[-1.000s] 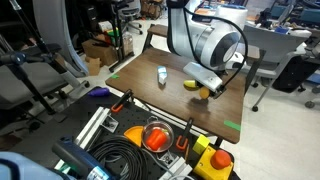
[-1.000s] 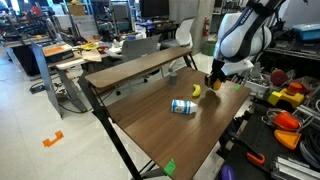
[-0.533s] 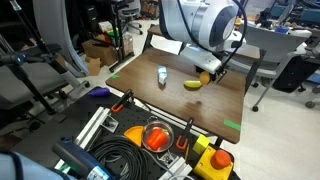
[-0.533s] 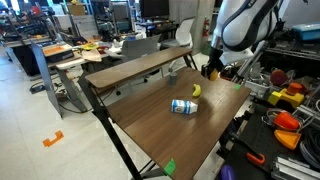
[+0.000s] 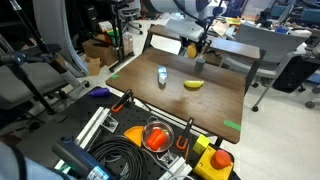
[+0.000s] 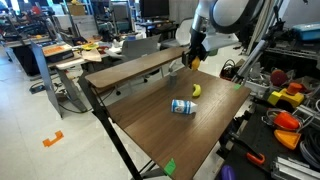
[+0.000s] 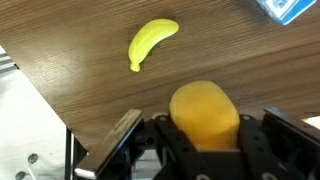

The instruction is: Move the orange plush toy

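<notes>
I will lower my gripper next toward the wood [image 5: 177, 80] [image 7: 218, 28] between the banana-shaped object and the can, because the orange plush toy is still hanging above the table.
The orange plush toy [image 7: 205, 113], a small round orange-yellow soft ball, sits between my gripper's fingers [image 7: 204, 135] in the wrist view. The gripper is shut on it and holds it above the brown wooden table [image 7: 70, 40]. In both exterior views the gripper [image 5: 191, 47] [image 6: 196, 52] hangs over the far part of the table, and the toy shows as a small orange spot [image 5: 190, 48] in the jaws.
A yellow banana [image 5: 193, 84] [image 6: 196, 90] [image 7: 151, 42] and a blue-and-white can [image 5: 162, 75] [image 6: 181, 106] lie on the table. An orange-red pepper in a metal bowl [image 5: 157, 137], cables and tools lie on a black worktop at the near side.
The arm has lifted the orange plush toy from beside the banana and carried it toward the far part of the table. The banana and can have not moved.
</notes>
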You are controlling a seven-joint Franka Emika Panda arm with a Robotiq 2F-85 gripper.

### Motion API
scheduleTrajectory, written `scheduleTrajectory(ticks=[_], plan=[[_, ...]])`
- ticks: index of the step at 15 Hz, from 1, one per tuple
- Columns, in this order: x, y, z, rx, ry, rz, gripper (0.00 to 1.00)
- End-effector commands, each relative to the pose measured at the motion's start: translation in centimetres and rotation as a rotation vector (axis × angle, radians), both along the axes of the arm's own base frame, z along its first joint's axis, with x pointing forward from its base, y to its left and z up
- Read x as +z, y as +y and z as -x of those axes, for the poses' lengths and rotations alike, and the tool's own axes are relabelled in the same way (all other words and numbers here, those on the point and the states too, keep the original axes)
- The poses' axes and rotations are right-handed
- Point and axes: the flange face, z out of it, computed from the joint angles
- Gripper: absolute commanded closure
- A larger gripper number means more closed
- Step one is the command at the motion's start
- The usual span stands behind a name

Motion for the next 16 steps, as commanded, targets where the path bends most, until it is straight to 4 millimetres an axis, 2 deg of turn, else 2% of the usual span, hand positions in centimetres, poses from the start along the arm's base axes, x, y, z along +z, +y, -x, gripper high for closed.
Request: scheduleTrajectory(ticks=[1, 6, 12, 16], plan=[[-0.1, 2.6, -2.0, 0.018, 0.027, 0.014, 0.94], [-3.7, 4.6, -3.5, 0.053, 0.068, 0.036, 0.94], [-9.3, 4.6, -5.2, 0.061, 0.106, 0.056, 0.94], [-12.1, 4.4, -5.9, 0.065, 0.124, 0.071, 0.94]])
